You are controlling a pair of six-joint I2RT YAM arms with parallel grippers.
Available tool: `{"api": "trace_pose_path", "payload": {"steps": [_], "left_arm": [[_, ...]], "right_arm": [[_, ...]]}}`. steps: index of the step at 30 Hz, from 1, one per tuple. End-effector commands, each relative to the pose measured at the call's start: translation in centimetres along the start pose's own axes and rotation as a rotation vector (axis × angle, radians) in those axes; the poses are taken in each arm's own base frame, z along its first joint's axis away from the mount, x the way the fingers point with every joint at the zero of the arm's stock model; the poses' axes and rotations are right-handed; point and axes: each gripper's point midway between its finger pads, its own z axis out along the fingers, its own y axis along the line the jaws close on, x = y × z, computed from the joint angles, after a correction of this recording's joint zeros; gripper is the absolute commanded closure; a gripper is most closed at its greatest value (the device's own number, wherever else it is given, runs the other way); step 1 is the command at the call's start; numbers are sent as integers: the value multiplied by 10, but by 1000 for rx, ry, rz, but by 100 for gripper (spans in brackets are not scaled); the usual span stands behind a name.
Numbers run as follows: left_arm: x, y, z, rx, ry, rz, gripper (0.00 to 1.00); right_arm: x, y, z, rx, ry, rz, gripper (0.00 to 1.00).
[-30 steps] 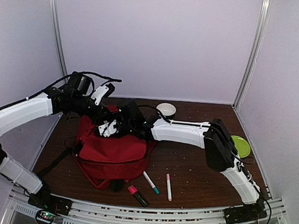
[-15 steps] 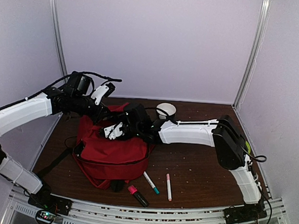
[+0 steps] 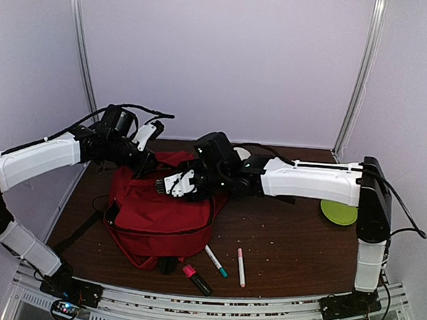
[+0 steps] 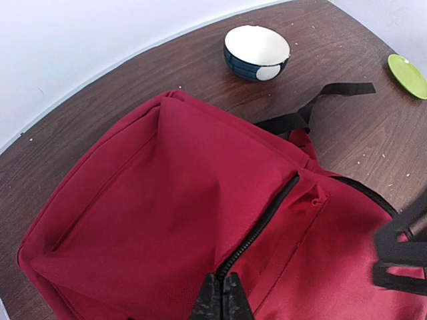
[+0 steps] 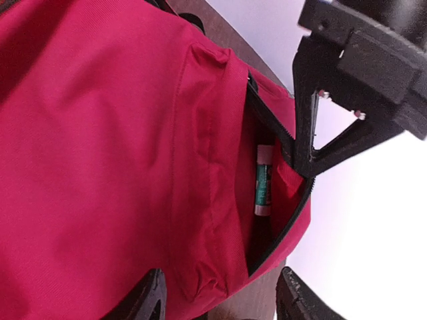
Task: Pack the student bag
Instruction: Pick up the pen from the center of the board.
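I should swing my right gripper back and down onto the far end of the unpacked pink-tipped marker, because the marker lies below the gripper and to its right in the top view.
The red student bag point(image 3: 159, 213) lies left of the table's middle, with its pocket zip partly undone. My left gripper point(image 4: 222, 298) is shut on the bag's fabric at the zipper edge point(image 4: 267, 217) and holds the pocket mouth up; from above it sits at the bag's far left corner point(image 3: 146, 169). My right gripper point(image 5: 222, 303) hangs open just over the pocket mouth, with nothing between its fingers point(image 5: 148, 300). Inside the pocket lies a green and white marker point(image 5: 263, 181). From above, the right gripper point(image 3: 174, 188) is over the bag's top.
A green-tipped marker point(image 3: 216, 261), a pink-tipped marker point(image 3: 241, 267) and a pink highlighter point(image 3: 197, 279) lie on the table in front of the bag. A white bowl point(image 4: 257, 52) stands behind the bag. A green plate point(image 3: 339, 212) sits at the right. A black strap point(image 4: 320, 110) trails off the bag.
My right gripper has opened and drawn back a little to the right from the pocket. Its arm has bent more at the elbow. The left arm has held still.
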Motion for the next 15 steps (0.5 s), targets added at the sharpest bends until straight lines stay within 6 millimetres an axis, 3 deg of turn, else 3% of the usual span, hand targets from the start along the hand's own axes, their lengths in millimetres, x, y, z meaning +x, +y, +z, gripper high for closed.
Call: {"api": "trace_pose_path", "payload": {"steps": [1,7,15], "left_arm": [[-20,6,1,-17,-71,-20,100],[-18,7,0,-19,-68,-16,100],[-17,4,-2,-9,-67,-11,100]], "right_arm": [[-3,25,-60,-161,-4,182,43],[29,78,-115,-355,57,399,43],[95,188,-146,-645,237,497,47]]}}
